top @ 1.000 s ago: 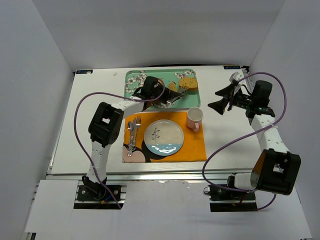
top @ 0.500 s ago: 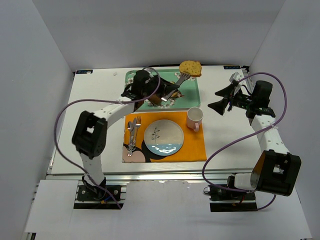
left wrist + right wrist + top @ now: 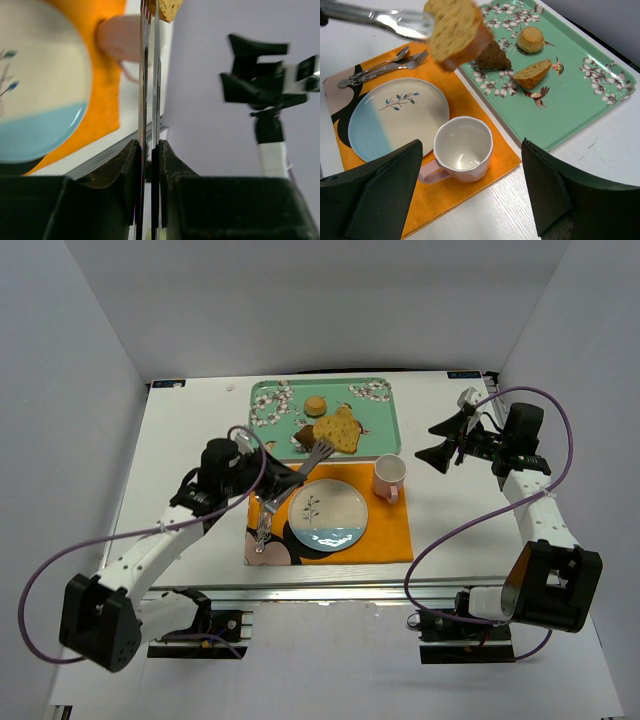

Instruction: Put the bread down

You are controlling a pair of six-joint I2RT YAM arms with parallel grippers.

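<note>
My left gripper will move back and down next, put the bread (image 3: 338, 430) on the empty plate (image 3: 329, 504) and open just enough for the tongs to release the bread, because the plate is below and back of it.
The bread (image 3: 338, 430) is a golden-tan slice with a brown crust, pinched in the tips of metal tongs (image 3: 316, 454). It hangs above the near edge of the green floral tray (image 3: 381, 421), just beyond the plate (image 3: 328, 514). My left gripper (image 3: 283, 483) is shut on the tongs' handle (image 3: 149, 100); a corner of the bread (image 3: 166, 7) shows at the top of the left wrist view. The right wrist view shows the bread (image 3: 454, 31) raised over the tray's corner. My right gripper (image 3: 445, 440) is open and empty, right of the pink cup (image 3: 462, 147).
The plate (image 3: 395, 117) and cup (image 3: 390, 476) stand on an orange placemat (image 3: 385, 530), with a fork and spoon (image 3: 265, 505) at its left. The tray (image 3: 580, 100) holds a small round bun (image 3: 530, 39), a dark brown chunk (image 3: 492, 56) and a narrow yellowish slice (image 3: 532, 74).
My left arm has drawn back toward the near left, carrying the bread in the tongs from the tray's far right up and over to the tray's near edge by the plate. The right arm has not moved.
</note>
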